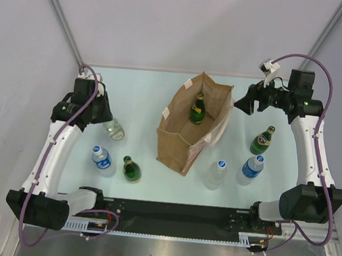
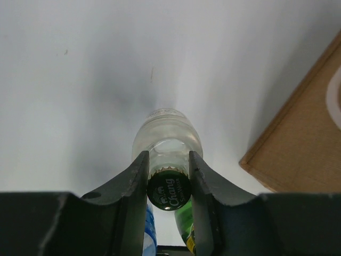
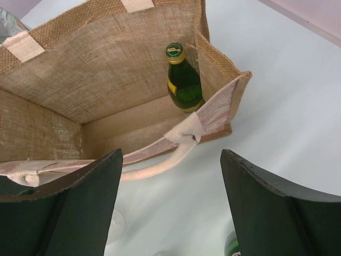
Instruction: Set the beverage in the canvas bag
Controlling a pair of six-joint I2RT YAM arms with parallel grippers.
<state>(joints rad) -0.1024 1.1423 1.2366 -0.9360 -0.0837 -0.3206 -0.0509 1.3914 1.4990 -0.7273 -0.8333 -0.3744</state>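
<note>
I need to lift the bottle in my left gripper next, move it to the right in the top view and lower it to release it beside the bag's green bottle (image 1: 212, 115), where there is free space.
The canvas bag (image 1: 185, 135) stands open in the middle of the table, with one green bottle (image 1: 198, 109) upright inside it. To its left, my left gripper (image 1: 108, 122) is shut on the green crown cap (image 2: 169, 191) of a clear glass soda water bottle (image 2: 167, 133), one finger on each side of the cap. The bag's corner (image 2: 303, 138) shows at the right of that view. My right gripper (image 1: 241, 104) hangs open beside the bag's right rim. In its wrist view the gripper (image 3: 171, 154) holds nothing, above the cream handle (image 3: 160, 168), and the green bottle (image 3: 184, 80) shows inside the bag (image 3: 106, 80).
A blue-capped water bottle (image 1: 102, 160) and a green bottle (image 1: 131, 169) stand near the front left. Right of the bag stand a clear bottle (image 1: 216, 174), another water bottle (image 1: 251, 170) and a green bottle (image 1: 262, 140). Grey walls enclose the table.
</note>
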